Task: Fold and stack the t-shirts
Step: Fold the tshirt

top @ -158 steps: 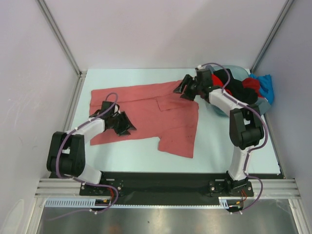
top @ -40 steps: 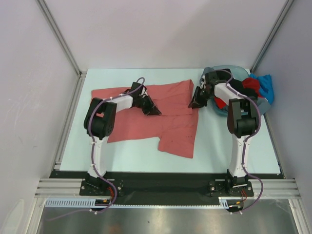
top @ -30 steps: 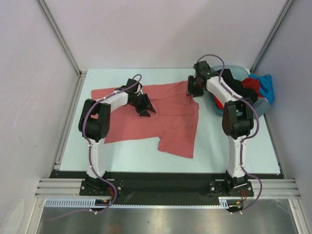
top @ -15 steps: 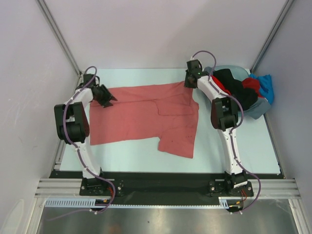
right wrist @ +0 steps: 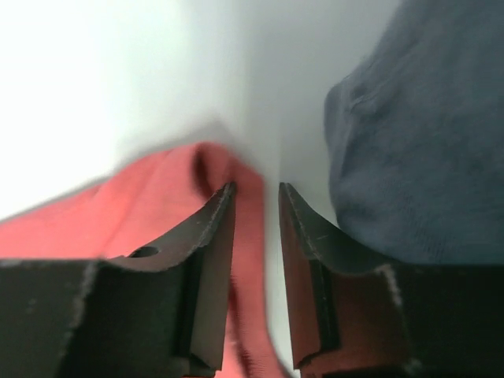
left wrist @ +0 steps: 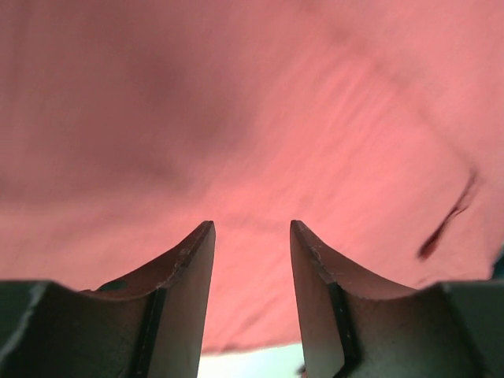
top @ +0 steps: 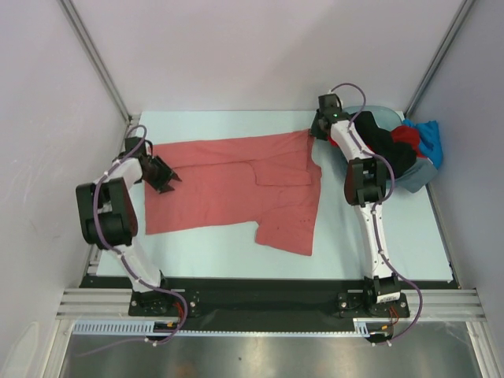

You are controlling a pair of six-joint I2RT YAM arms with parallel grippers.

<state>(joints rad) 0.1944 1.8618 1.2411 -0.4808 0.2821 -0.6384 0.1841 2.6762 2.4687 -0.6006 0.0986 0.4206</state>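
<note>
My left gripper has its fingers over the shirt's inner cloth, so it needs to move back and down next onto the shirt's near corner [top: 148, 231], which is to its left in the top view.
The salmon-red t-shirt [top: 236, 185] lies spread flat on the table, one sleeve pointing toward the near edge. My left gripper [top: 167, 178] is low over the shirt's left edge, jaws open; in the left wrist view [left wrist: 250, 228] the shirt [left wrist: 252, 118] fills the frame between the open fingers. My right gripper [top: 316, 135] is at the shirt's far right corner. In the right wrist view [right wrist: 256, 189] its jaws stand a little apart astride the shirt's hem [right wrist: 248, 236]. Black [top: 382, 142], bright red [top: 405, 135] and blue [top: 429, 138] shirts lie heaped at the right.
The grey-blue basin [top: 417, 179] holds the heap at the back right, close beside my right gripper; a grey-blue cloth hanging over its rim shows in the right wrist view [right wrist: 409, 150]. Metal frame posts and white walls bound the table on the left, back and right.
My left gripper has moved from the shirt's middle out to its left edge. My right gripper has moved along the shirt's far right corner. The shirt lies as before.
</note>
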